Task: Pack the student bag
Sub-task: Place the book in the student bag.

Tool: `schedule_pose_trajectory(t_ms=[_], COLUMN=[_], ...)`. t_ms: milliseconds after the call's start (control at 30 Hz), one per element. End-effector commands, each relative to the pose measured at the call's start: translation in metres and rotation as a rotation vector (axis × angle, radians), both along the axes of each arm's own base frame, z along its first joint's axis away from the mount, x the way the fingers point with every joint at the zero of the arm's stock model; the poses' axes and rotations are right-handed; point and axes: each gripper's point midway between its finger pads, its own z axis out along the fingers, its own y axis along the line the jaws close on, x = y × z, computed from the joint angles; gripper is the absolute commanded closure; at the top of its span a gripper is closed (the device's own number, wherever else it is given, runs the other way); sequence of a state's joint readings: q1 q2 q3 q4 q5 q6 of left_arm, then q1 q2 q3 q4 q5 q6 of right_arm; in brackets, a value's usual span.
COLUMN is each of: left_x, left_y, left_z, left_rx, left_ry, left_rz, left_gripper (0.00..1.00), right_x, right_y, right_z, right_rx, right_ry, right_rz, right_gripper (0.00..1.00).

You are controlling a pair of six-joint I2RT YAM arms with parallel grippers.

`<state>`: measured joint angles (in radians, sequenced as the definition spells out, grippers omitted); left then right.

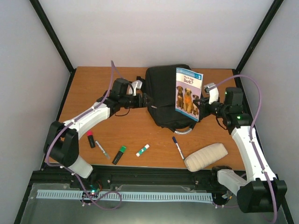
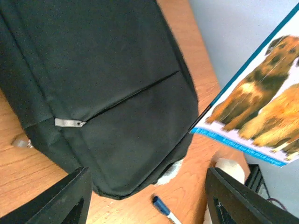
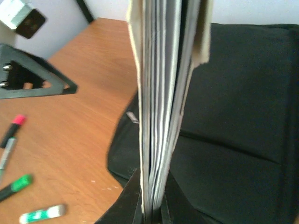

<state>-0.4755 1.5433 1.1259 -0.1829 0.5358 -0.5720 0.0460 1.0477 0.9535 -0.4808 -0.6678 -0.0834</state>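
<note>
I will move my left gripper back and down next, onto the fabric at the bag's near edge by the handle loop (image 1: 185,131), because the bag is lying flat.
The student bag (image 1: 164,95) is a black backpack lying flat at the back middle of the table, its grey handle loop (image 1: 185,131) towards me. My right gripper (image 1: 202,111) is shut on a thin book with dogs on its cover (image 1: 188,92) and holds it upright over the bag's right side. In the right wrist view the book (image 3: 163,93) shows edge-on between the closed jaws, with the bag (image 3: 238,121) behind. My left gripper (image 1: 141,100) is open and empty at the bag's left edge. The left wrist view shows the bag (image 2: 107,84) and the book (image 2: 261,107).
Along the front of the table lie a red-capped marker (image 1: 90,139), a silver pen (image 1: 103,150), a green marker (image 1: 119,154), a glue stick (image 1: 143,150), a blue pen (image 1: 178,147) and a cream padded pouch (image 1: 206,156).
</note>
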Motion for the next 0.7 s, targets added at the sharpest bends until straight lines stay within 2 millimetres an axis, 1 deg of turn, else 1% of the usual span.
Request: schedule_pose_trajectory(t_ms=[0, 100, 133, 200, 233, 267, 400, 467, 500, 600, 667], left_x=[-0.004, -0.014, -0.015, -0.020, -0.022, -0.024, -0.029, -0.028, -0.028, -0.034, -0.036], left_y=[-0.010, -0.030, -0.036, -0.047, -0.049, -0.053, -0.054, -0.052, -0.051, -0.058, -0.065], left_z=[-0.023, -0.034, -0.032, -0.034, -0.037, -0.036, -0.032, -0.037, -0.044, -0.055, -0.056], left_rx=[0.100, 0.124, 0.146, 0.226, 0.278, 0.322, 0.452, 0.530, 0.563, 0.607, 0.609], left_ry=[-0.011, 0.007, -0.013, -0.058, -0.074, -0.106, -0.200, -0.238, -0.227, -0.207, -0.238], left_rz=[-0.036, -0.115, -0.138, -0.176, -0.194, -0.218, -0.306, -0.356, -0.375, -0.446, -0.475], left_gripper=[0.32, 0.32, 0.32, 0.32, 0.32, 0.31, 0.28, 0.27, 0.27, 0.25, 0.25], right_x=[0.011, 0.016, 0.016, 0.016, 0.016, 0.016, 0.019, 0.019, 0.019, 0.018, 0.018], right_y=[-0.039, -0.066, -0.074, -0.083, -0.087, -0.091, -0.094, -0.095, -0.094, -0.093, -0.099], right_z=[0.004, 0.002, 0.001, -0.001, -0.003, -0.006, -0.007, -0.009, -0.009, -0.007, -0.005], right_rx=[-0.119, -0.129, -0.127, -0.142, -0.157, -0.171, -0.202, -0.208, -0.206, -0.206, -0.223], right_ry=[-0.104, -0.103, -0.099, -0.104, -0.109, -0.111, -0.149, -0.160, -0.158, -0.164, -0.180], right_rz=[-0.156, -0.265, -0.288, -0.315, -0.330, -0.345, -0.351, -0.354, -0.352, -0.345, -0.374], right_gripper=[0.97, 0.97, 0.97, 0.97, 0.97, 0.97, 0.97, 0.97, 0.97, 0.97, 0.97])
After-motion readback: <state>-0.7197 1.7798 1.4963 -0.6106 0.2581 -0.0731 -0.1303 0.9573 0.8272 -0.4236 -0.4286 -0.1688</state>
